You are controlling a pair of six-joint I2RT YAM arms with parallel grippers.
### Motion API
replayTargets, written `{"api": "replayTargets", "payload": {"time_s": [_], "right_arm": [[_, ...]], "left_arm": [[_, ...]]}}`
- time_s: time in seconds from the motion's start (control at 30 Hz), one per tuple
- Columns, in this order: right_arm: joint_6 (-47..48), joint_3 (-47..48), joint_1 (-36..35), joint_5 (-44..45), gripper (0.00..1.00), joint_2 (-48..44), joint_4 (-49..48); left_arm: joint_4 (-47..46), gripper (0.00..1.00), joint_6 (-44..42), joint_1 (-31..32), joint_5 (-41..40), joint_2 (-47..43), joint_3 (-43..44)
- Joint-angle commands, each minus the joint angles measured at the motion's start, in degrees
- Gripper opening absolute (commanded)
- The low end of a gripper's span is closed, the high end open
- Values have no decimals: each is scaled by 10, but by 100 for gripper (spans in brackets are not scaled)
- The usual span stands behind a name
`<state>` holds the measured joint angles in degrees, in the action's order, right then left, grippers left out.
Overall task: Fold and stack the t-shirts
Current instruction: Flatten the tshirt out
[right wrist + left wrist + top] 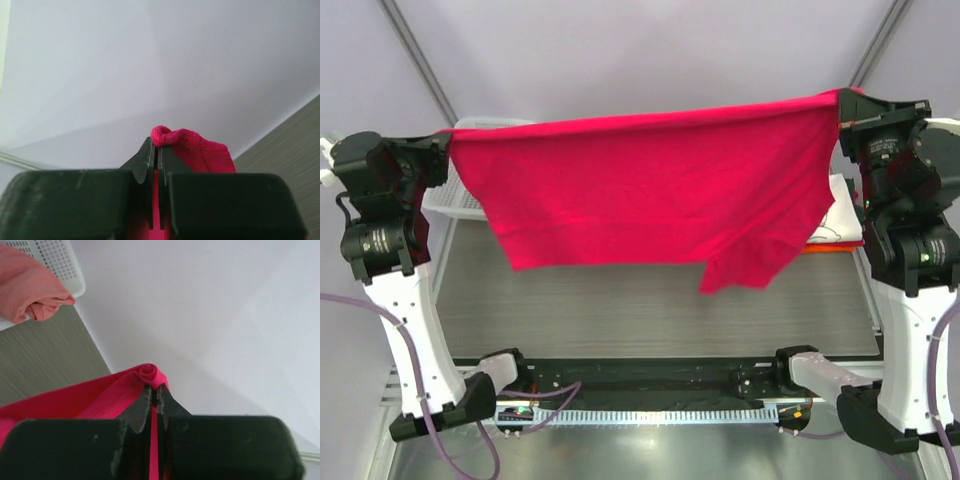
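Note:
I should bring the spread shirt's corner back down onto the bare near part of the table with my right gripper next and let it go, because that part of the table is below and back.
A large plain crimson-red t-shirt (650, 190) hangs spread in the air between my two arms, high above the table. My left gripper (445, 135) is shut on its left top corner; the pinched cloth shows in the left wrist view (149, 374) at the gripper (154, 389). My right gripper (842, 105) is shut on its right top corner, seen in the right wrist view (192, 145) at the gripper (157, 142). A white t-shirt with black print (838, 215) lies on an orange one (830, 246) at the right, partly hidden by the red shirt.
A white mesh basket (460, 195) stands at the back left; in the left wrist view (62, 265) it holds an orange-pink shirt (30, 287). The grey striped table (650, 310) lies under the hanging shirt. Both arm bases stand at the near edge.

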<state>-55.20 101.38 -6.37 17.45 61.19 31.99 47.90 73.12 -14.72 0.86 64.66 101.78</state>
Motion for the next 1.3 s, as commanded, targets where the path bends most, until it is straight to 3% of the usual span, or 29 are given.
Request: {"api": "replayTargets", "payload": {"time_s": [0.0, 0.3, 0.53, 0.67, 0.9, 0.93, 1.13, 1.27], "right_arm": [[6, 14, 6, 40, 1, 60, -10], [-28, 22, 20, -20, 1, 199, -81], [-48, 197, 53, -117, 1, 345, -87], [-61, 208, 76, -164, 1, 378, -88], [-78, -62, 101, -279, 1, 316, -238], [-76, -131, 102, -291, 1, 304, -265], [-55, -395, 102, -298, 1, 186, -342], [-40, -527, 102, -287, 1, 125, -355]], "left_arm": [[-10, 0, 3, -10, -10, 56, 0], [-77, 1, 21, -10, 25, 175, 16], [-73, 0, 26, 5, 58, 315, 191], [-77, 0, 21, 8, 67, 350, 221], [-207, 0, -15, 10, 84, 276, -37], [-228, 0, -18, 12, 85, 265, -111], [-360, 0, -40, 19, 87, 138, -402], [-395, 0, -55, 25, 84, 88, -548]]}}
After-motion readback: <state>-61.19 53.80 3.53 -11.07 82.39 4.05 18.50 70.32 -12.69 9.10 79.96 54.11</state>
